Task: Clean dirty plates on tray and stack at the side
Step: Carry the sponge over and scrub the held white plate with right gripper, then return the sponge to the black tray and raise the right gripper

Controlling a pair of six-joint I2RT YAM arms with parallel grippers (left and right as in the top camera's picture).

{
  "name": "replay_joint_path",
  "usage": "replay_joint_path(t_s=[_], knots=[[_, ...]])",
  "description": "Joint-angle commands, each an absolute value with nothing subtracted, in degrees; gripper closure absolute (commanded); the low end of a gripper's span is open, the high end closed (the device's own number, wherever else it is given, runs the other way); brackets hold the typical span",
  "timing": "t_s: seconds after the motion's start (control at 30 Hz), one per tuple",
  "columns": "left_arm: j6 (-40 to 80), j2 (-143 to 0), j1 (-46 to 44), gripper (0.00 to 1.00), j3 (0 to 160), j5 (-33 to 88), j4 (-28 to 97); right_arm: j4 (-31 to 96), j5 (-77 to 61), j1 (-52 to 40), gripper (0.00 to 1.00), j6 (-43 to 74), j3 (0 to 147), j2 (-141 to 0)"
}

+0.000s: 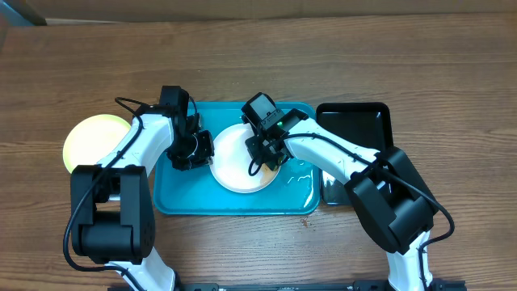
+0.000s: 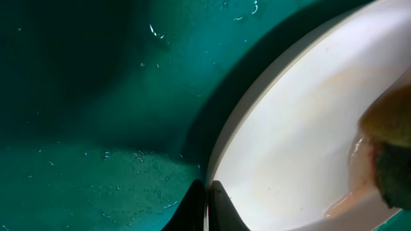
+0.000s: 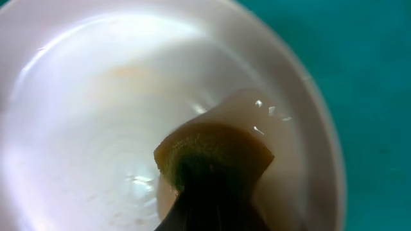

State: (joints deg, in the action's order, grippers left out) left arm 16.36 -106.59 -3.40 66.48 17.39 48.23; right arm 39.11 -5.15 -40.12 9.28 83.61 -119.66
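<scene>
My right gripper wipes across the plate next, lifts, shifts to the right in the overhead view and releases the sponge (image 3: 215, 154) onto the black tray's clear bottom.
A white plate (image 1: 234, 166) lies in the middle of the turquoise tray (image 1: 182, 198). My left gripper (image 1: 200, 151) is shut on the plate's left rim (image 2: 221, 167). My right gripper (image 1: 266, 153) is shut on a yellow-green sponge (image 3: 215, 154) and presses it on the plate's inside (image 3: 83, 128), which is wet with a faint orange smear. The sponge also shows at the right edge of the left wrist view (image 2: 392, 147). A pale yellow plate (image 1: 89, 139) lies on the table left of the tray. I see no third plate.
A glossy black tray (image 1: 355, 121) stands against the turquoise tray's right side. Water drops lie on the turquoise tray floor (image 1: 299, 174). A small red speck (image 1: 305, 219) lies on the wooden table in front of the tray.
</scene>
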Motion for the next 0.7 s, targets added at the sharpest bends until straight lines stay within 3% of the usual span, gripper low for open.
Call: replay_joint_path(t_s=[0.0,0.33,0.67], knots=[[16.75,-107.50,-3.77,0.96,67.33,18.02,47.72,39.42,-17.87,-40.77,0.96,12.51,83.64,-121.25],[16.73,-107.50,-3.77,0.96,67.33,17.96,47.81,34.92,-26.28,-38.94,0.96,16.36,86.76,-120.68],[16.71,-107.50,-3.77,0.91,67.33,17.52,48.01,46.02,-30.37,-28.25,0.96,16.03,96.09,-113.49]])
